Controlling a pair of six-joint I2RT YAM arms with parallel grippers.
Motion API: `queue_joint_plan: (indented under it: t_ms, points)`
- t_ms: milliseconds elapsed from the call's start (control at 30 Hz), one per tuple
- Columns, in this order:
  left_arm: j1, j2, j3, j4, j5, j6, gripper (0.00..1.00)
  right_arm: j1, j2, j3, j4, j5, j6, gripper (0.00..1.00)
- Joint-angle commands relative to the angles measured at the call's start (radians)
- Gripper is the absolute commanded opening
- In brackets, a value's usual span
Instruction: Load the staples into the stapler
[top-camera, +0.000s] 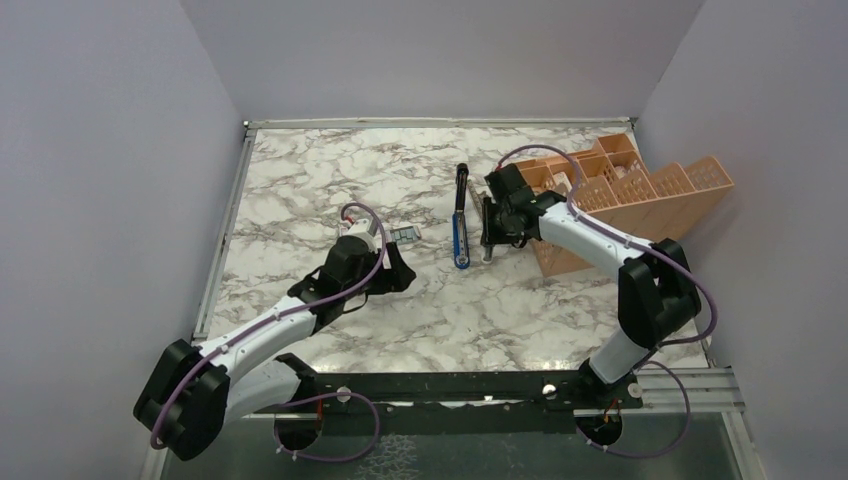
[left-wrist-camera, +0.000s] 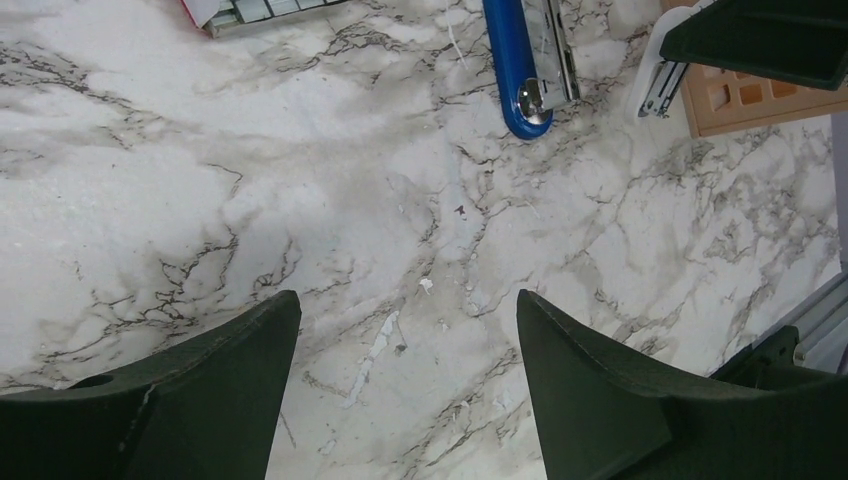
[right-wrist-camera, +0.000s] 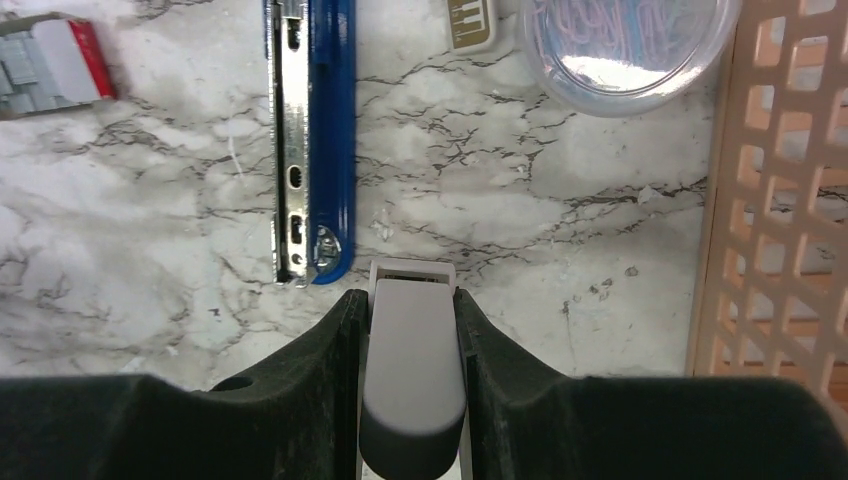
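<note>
My right gripper lowers toward the bare marble (right-wrist-camera: 415, 243) beside the blue stapler's near end next and releases the device (right-wrist-camera: 412, 370) there, since that clear spot lies below.
The blue stapler (top-camera: 460, 232) lies open along the table's middle, its metal channel (right-wrist-camera: 292, 150) facing up and its black part (top-camera: 461, 185) pointing away. Left of it, the staples (top-camera: 403, 233) sit as grey strips in a tray sliding out of a red-and-white box (right-wrist-camera: 60, 62); they also show at the top edge of the left wrist view (left-wrist-camera: 262, 12). My left gripper (left-wrist-camera: 407, 300) hovers open over bare marble, near the box. My right gripper (right-wrist-camera: 410, 295) is shut on a small grey-and-white device (right-wrist-camera: 412, 370), just right of the blue stapler's near end (left-wrist-camera: 525, 95).
A peach plastic organiser basket (top-camera: 625, 195) stands right of the right gripper, its mesh wall (right-wrist-camera: 780, 200) close by. Beyond the gripper are a clear round tub of paper clips (right-wrist-camera: 625, 45) and a small tan-and-white block (right-wrist-camera: 470, 22). A metal rail (top-camera: 480, 385) runs along the near edge.
</note>
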Motion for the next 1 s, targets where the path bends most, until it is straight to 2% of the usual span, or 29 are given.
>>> queue_joint_plan:
  t_ms: [0, 433, 967]
  points:
    - [0.003, 0.016, 0.027, -0.021, -0.032, 0.009, 0.80, -0.013, 0.066, 0.016, -0.024, -0.018, -0.088, 0.28]
    - [0.004, 0.027, 0.031, -0.030, -0.042, 0.007, 0.80, -0.026, 0.176, 0.057, -0.037, -0.067, -0.138, 0.34]
    - [0.005, 0.051, 0.042, -0.057, -0.042, 0.019, 0.80, -0.026, 0.228, 0.052, -0.011, -0.036, -0.141, 0.39]
